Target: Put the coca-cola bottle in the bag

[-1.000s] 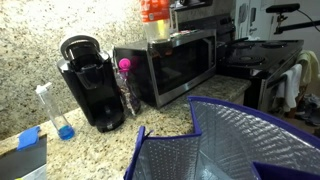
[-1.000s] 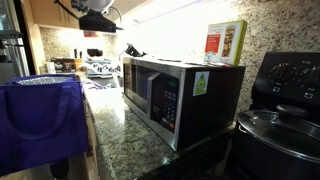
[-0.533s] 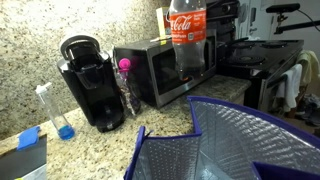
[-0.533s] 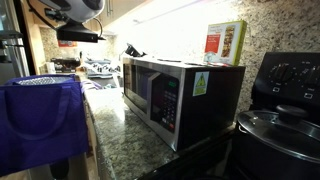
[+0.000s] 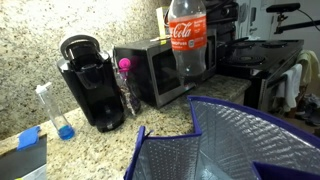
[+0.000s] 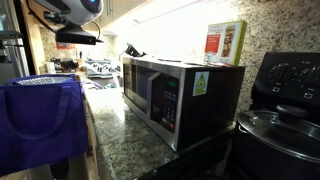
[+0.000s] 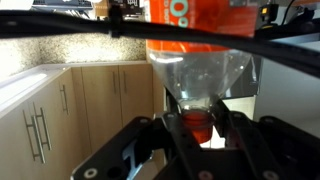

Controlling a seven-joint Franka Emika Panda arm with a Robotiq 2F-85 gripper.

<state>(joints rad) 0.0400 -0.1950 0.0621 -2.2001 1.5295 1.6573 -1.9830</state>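
Note:
The robot's gripper will lower into the bag's silver-lined opening (image 5: 216, 148) and release the bottle's round red cap, because the bottle still hangs above the far rim of the open bag.
The coca-cola bottle (image 5: 188, 40) hangs upright in the air in front of the microwave, above the far rim of the bag. Its red label is near the top and the body below looks clear. In the wrist view my gripper (image 7: 197, 122) is shut on the bottle's red cap, and the bottle (image 7: 200, 65) extends away from it. The gripper itself is cut off above the frame in that exterior view and shows dark at the upper left in an exterior view (image 6: 78, 36). The blue bag with silver lining (image 5: 230, 140) stands open in the foreground and shows as a blue tote (image 6: 40, 120) too.
A steel microwave (image 5: 165, 65) (image 6: 175, 95) stands on the granite counter with a red-and-white carton (image 6: 224, 42) on top. A black coffee maker (image 5: 90, 85), a clear bottle with a pink top (image 5: 126, 85) and a black pot (image 6: 280, 125) are nearby.
The bottle has moved right and down, from above the microwave's top toward the bag. The arm has swung toward the bag; over the last half second it only dropped slightly.

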